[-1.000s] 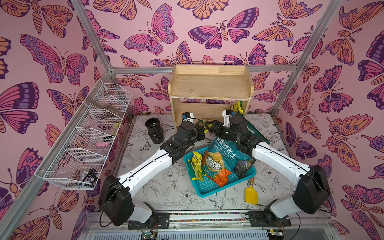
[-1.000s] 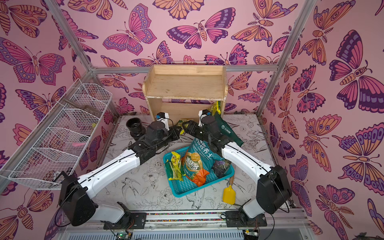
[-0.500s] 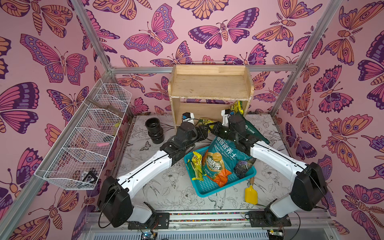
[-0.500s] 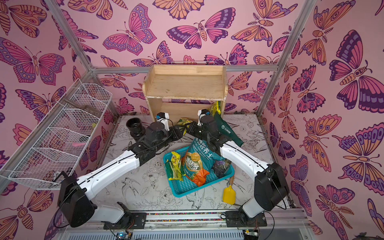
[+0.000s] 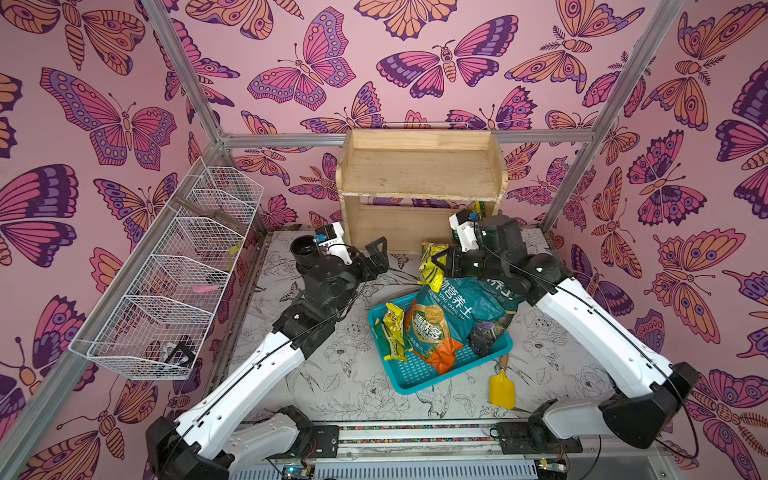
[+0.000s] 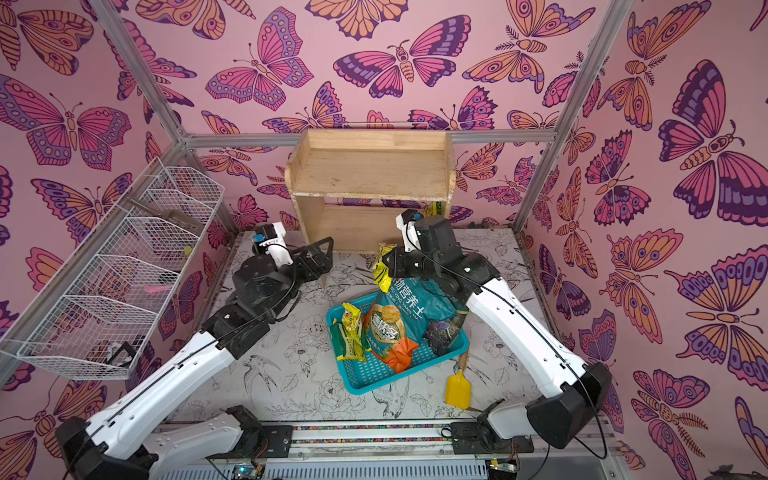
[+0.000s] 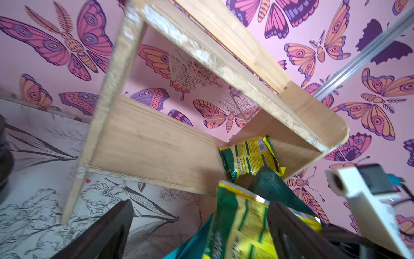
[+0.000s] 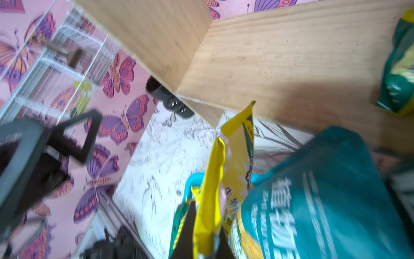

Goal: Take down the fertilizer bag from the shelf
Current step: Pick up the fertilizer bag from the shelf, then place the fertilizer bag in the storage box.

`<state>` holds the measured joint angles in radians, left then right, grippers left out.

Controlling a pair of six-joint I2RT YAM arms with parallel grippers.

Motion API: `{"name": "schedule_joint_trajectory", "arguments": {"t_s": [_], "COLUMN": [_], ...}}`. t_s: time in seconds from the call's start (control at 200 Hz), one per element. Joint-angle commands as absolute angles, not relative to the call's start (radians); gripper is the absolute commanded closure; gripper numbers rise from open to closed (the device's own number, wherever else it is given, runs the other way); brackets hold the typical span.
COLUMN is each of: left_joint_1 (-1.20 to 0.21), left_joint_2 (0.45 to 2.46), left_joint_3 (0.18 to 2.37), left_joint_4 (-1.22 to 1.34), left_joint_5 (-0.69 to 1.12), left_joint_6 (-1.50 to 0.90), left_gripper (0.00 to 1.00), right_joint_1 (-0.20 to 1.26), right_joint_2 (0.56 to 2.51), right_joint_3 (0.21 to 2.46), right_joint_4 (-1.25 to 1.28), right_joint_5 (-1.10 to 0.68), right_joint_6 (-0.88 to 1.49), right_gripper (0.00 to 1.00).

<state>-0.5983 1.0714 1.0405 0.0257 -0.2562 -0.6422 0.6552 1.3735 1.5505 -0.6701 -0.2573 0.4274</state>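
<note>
The teal basket's near end (image 5: 417, 373) is below and back from the robot's right gripper, so the right gripper next needs to move back and down to let go of the bag over it.
The pale wooden shelf (image 5: 419, 174) stands against the back wall, its top tier bare. A yellow-green fertilizer bag (image 5: 431, 266) hangs in front of the lower tier, above the table. My right gripper (image 5: 441, 266) is shut on its edge, and the right wrist view shows the bag (image 8: 210, 177) pinched between the dark fingers (image 8: 187, 226). To the left of the bag, apart from it, my left gripper (image 5: 377, 254) stands wide open and holds nothing; its fingers (image 7: 100, 228) frame the bag (image 7: 242, 224). A second yellow-green bag (image 7: 251, 154) lies at the lower tier's right end.
A teal basket (image 5: 415, 384) in front of the shelf holds a large teal soil bag (image 5: 453, 316) and smaller packets. A yellow trowel (image 5: 501, 388) lies beside it. A black pot (image 5: 303, 249) sits left of the shelf. A white wire rack (image 5: 174, 282) lines the left wall.
My left gripper opened, let go of the fertilizer bag and drew back to the left. My right gripper closed on the bag and now carries it alone.
</note>
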Motion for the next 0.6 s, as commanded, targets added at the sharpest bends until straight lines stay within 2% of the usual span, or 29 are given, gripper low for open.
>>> {"name": "schedule_joint_trajectory", "arguments": {"t_s": [0.0, 0.07, 0.215, 0.411, 0.591], "left_joint_1": [-0.57, -0.56, -0.554, -0.553, -0.551], "left_joint_2": [1.059, 1.058, 1.064, 1.069, 1.06], "left_joint_3": [1.002, 1.003, 1.001, 0.999, 0.997], "left_joint_4": [-0.009, -0.011, -0.011, -0.011, -0.027], "left_joint_5": [-0.292, -0.288, -0.281, -0.266, -0.27], "left_joint_6": [-0.619, -0.623, -0.637, -0.653, -0.648], "left_gripper": [0.0, 0.0, 0.0, 0.0, 0.0], "right_joint_1": [0.66, 0.669, 0.744, 0.791, 0.792], "right_joint_2": [1.349, 1.34, 1.332, 1.344, 1.383], "right_joint_3": [1.59, 1.558, 1.459, 1.294, 1.235], "right_joint_4": [-0.958, -0.99, -1.021, -0.863, -0.739], "right_joint_5": [-0.416, -0.49, -0.5, -0.545, -0.575], "right_joint_6": [0.327, 0.344, 0.353, 0.413, 0.455], "right_gripper": [1.0, 1.0, 1.0, 1.0, 1.0]}}
